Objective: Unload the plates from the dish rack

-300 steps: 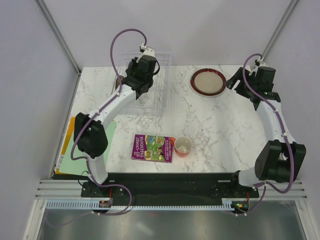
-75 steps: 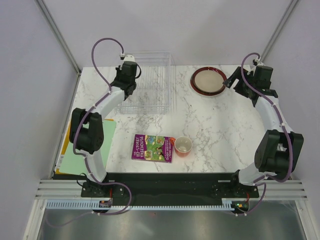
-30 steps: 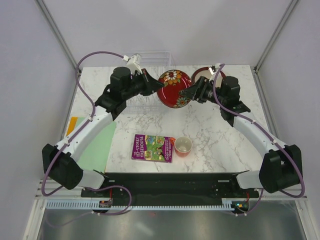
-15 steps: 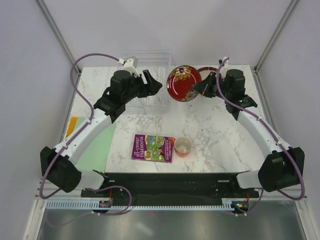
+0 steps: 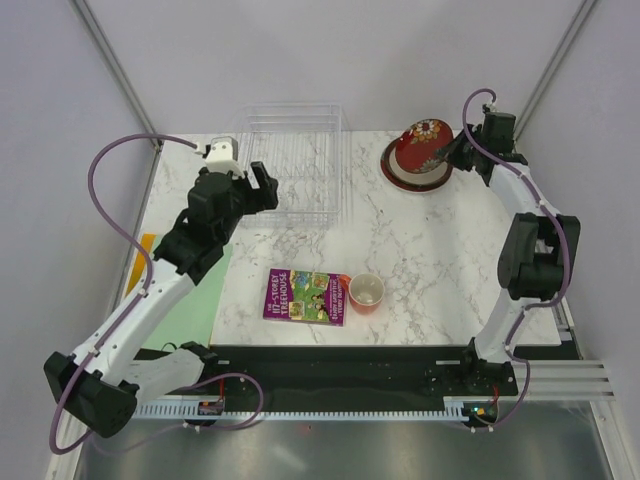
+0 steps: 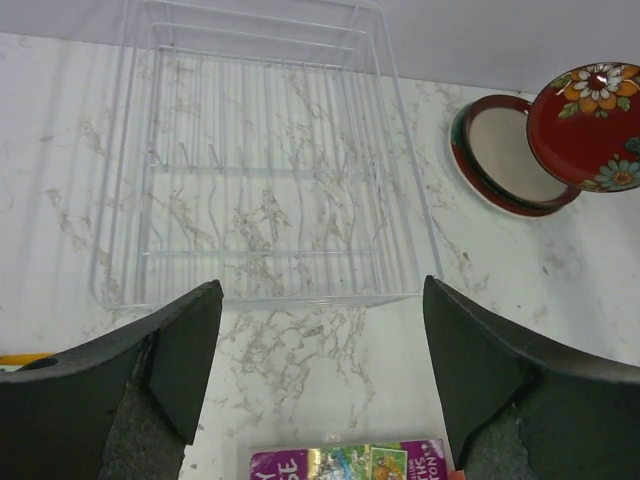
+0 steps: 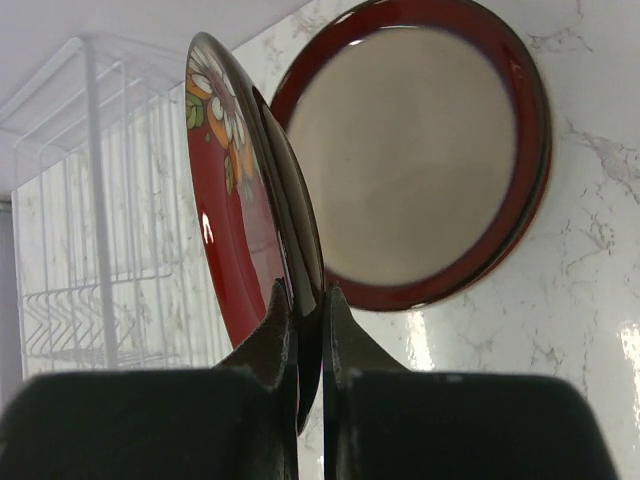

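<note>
The tilted red plate will next be lowered by my right gripper to rest on the cream-centred plate (image 5: 408,182) (image 7: 420,140) and be released, since that flat plate is just below the gripper.
The small red patterned plate (image 5: 422,140) (image 6: 590,120) (image 7: 235,230) is tilted on edge, and my right gripper (image 5: 447,152) (image 7: 308,290) is shut on its rim. It hangs just over the cream-centred plate (image 5: 408,182) (image 6: 500,150) (image 7: 420,140), which lies flat at the back right. The clear dish rack (image 5: 290,170) (image 6: 260,180) (image 7: 90,250) stands at the back, left of centre, with no plate in its slots. My left gripper (image 5: 255,190) (image 6: 322,300) is open and holds nothing, above the rack's near edge.
A purple book (image 5: 306,297) (image 6: 350,465) lies near the front centre, with an orange cup (image 5: 366,292) just to its right. A green sheet (image 5: 190,300) lies over an orange one at the table's left edge.
The left gripper let go of the red patterned plate, opened and drew back left. The right gripper shut on the plate and carried it right, over the cream-centred plate.
</note>
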